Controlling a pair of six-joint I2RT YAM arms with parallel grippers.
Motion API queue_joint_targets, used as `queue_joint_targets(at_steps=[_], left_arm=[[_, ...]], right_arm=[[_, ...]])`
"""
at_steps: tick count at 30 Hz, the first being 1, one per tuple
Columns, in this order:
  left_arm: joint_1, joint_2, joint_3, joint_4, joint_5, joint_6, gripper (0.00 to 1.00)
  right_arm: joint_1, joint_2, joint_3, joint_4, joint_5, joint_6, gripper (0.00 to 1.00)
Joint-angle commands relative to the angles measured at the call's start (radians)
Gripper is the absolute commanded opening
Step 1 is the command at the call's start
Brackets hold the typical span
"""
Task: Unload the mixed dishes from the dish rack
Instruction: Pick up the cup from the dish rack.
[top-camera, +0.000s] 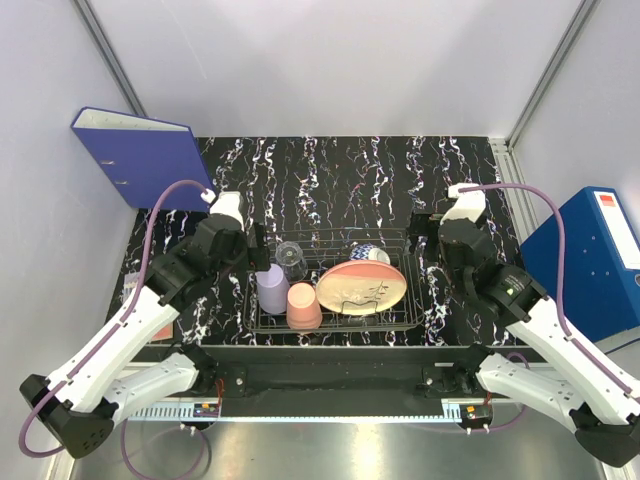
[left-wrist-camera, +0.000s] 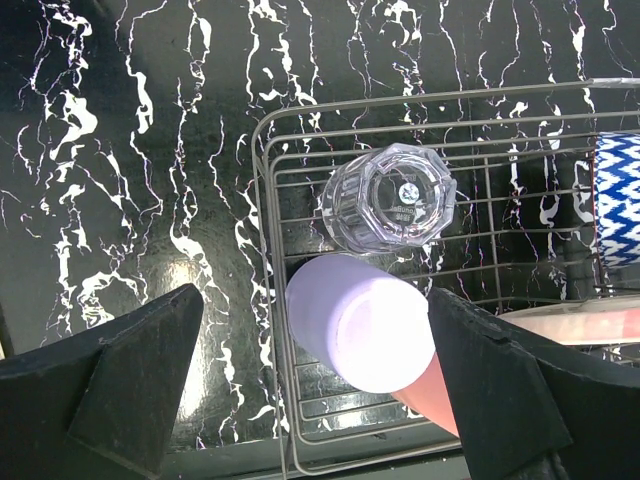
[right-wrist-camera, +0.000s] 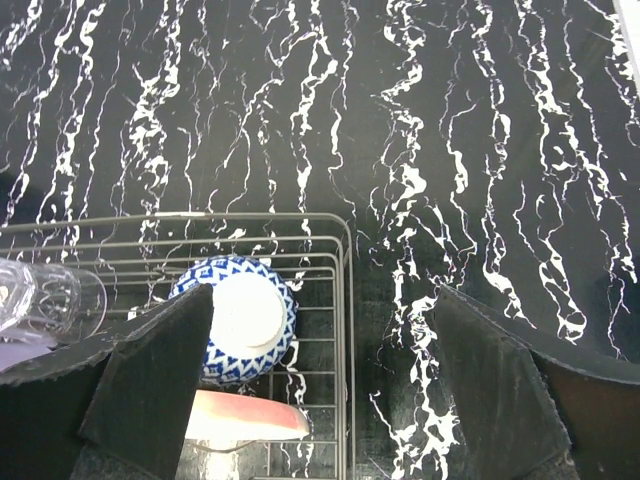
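Observation:
My left gripper has the lavender cup's upturned bottom off-center between its fingers, so it will lower and shift toward the pink cup, onto that bottom.
The wire dish rack sits mid-table. It holds a lavender cup, a pink cup, an upturned clear glass, a large pink plate leaning on edge and a blue-and-white bowl. My left gripper is open above the rack's left end; the lavender cup lies between its fingers, the glass just beyond, the pink cup partly hidden. My right gripper is open over the rack's right rim, with the bowl and plate edge by its left finger.
A blue binder leans at the far left and another blue binder stands at the right edge. The black marbled table runs behind the rack. White walls close in on both sides.

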Motion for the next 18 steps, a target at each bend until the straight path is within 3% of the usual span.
queue_joint_targets(at_steps=[1,10,18], left_arm=[[-0.006,-0.020,0.030,0.025,-0.029,0.021,0.99],[-0.084,0.055,0.112,-0.052,-0.176,0.074,0.99],[-0.112,0.099,0.045,-0.011,-0.114,0.037,0.99]], right_arm=[[0.008,-0.005,-0.005,0.028,0.047,0.022,1.00],[0.008,0.008,-0.008,0.027,0.077,0.038,1.00],[0.008,0.008,-0.021,0.022,0.084,0.042,1.00]])
